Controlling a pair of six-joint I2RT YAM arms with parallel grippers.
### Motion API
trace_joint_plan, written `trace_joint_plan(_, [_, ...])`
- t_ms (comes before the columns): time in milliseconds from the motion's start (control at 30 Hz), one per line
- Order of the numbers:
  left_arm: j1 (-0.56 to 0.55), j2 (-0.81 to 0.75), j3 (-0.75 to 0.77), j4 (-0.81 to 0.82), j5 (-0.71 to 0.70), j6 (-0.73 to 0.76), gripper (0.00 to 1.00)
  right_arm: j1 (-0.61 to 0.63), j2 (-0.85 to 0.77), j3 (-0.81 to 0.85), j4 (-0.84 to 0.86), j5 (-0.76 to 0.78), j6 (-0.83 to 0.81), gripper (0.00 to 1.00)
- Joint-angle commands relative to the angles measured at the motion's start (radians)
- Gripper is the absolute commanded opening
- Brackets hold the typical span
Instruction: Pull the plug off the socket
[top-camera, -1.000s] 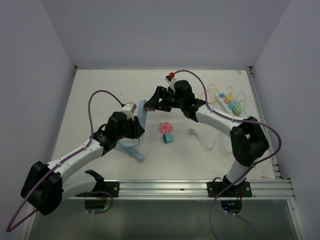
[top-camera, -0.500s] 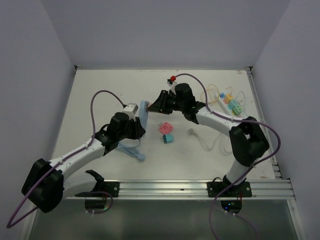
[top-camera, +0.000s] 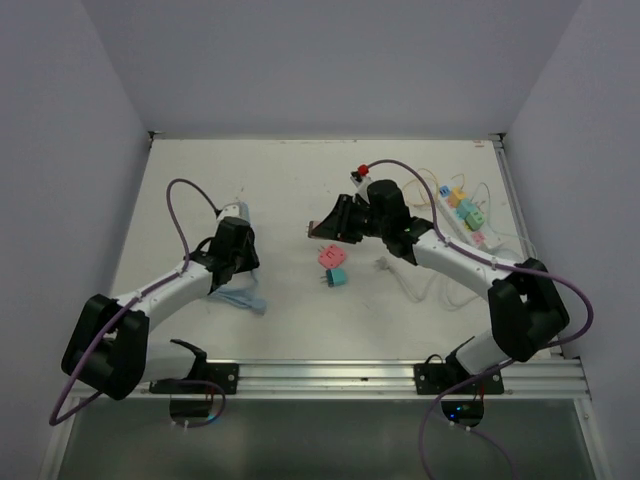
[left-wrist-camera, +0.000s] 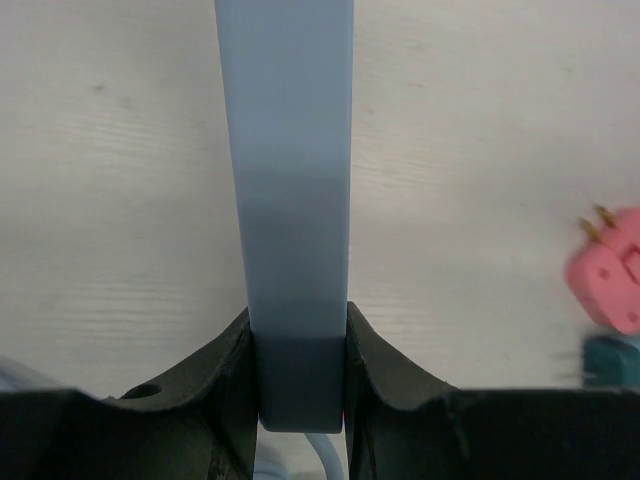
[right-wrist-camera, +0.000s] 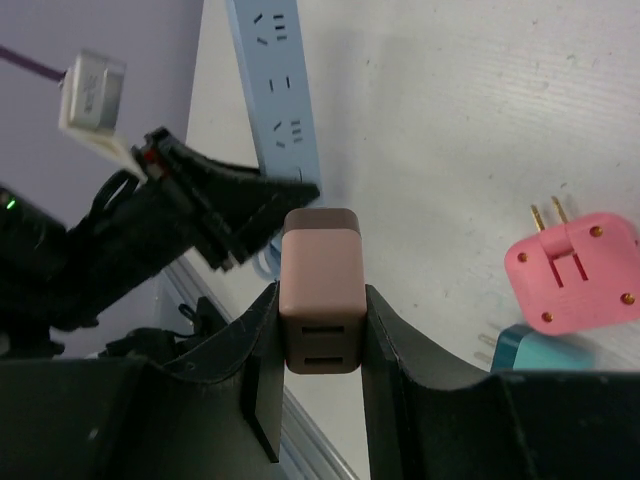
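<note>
The robot should next bring its left gripper down toward the left in the top view and release the end of the power strip, because bare tabletop lies below the gripper on that side.
In the right wrist view my right gripper (right-wrist-camera: 321, 305) is shut on a brown plug (right-wrist-camera: 320, 272), held in the air clear of the socket. The socket is a pale blue power strip (right-wrist-camera: 274, 90), and it runs straight out from between the fingers of my left gripper (left-wrist-camera: 298, 335), which is shut on the strip's (left-wrist-camera: 292, 180) end. From above, the right gripper (top-camera: 320, 228) hangs over the table's middle with the brown plug (top-camera: 314, 229). The left gripper (top-camera: 236, 238) is off to the left, well apart from it.
A pink plug (top-camera: 331, 257) and a teal plug (top-camera: 337, 276) lie just below the right gripper. A white plug (top-camera: 383, 264) with its thin cable lies to their right. A white strip with coloured plugs (top-camera: 462, 208) sits at the far right. The blue strip's cord (top-camera: 245, 298) trails by the left arm.
My right gripper shut on the brown plug and drew it rightward off the blue strip. The left arm swung left, carrying the strip away from it.
</note>
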Motion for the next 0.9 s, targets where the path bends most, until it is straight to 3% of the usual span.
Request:
trace_joint_plan(0, [0.045, 0.03, 0.055, -0.1, -0.221, -0.084, 0.0, 0.001, -0.095, -0.035, -0.046, -0.05, -0.017, 0.0])
trace_joint_plan(267, [0.108, 0.064, 0.121, -0.062, -0.202, -0.031, 0.0, -0.01, -0.17, -0.118, -0.071, -0.009, -0.069, 0.0])
trace_joint_plan(600, [0.315, 0.245, 0.178, 0.062, 0.11, -0.04, 0.18, -0.019, -0.156, -0.167, -0.068, 0.034, -0.101, 0.0])
trace_joint_plan(733, [0.346, 0.281, 0.164, 0.106, 0.178, -0.066, 0.23, -0.021, -0.142, -0.177, -0.071, 0.047, -0.115, 0.0])
trace_joint_plan(867, [0.387, 0.267, 0.136, 0.106, 0.206, -0.087, 0.35, -0.024, -0.132, -0.18, -0.071, 0.069, -0.139, 0.0])
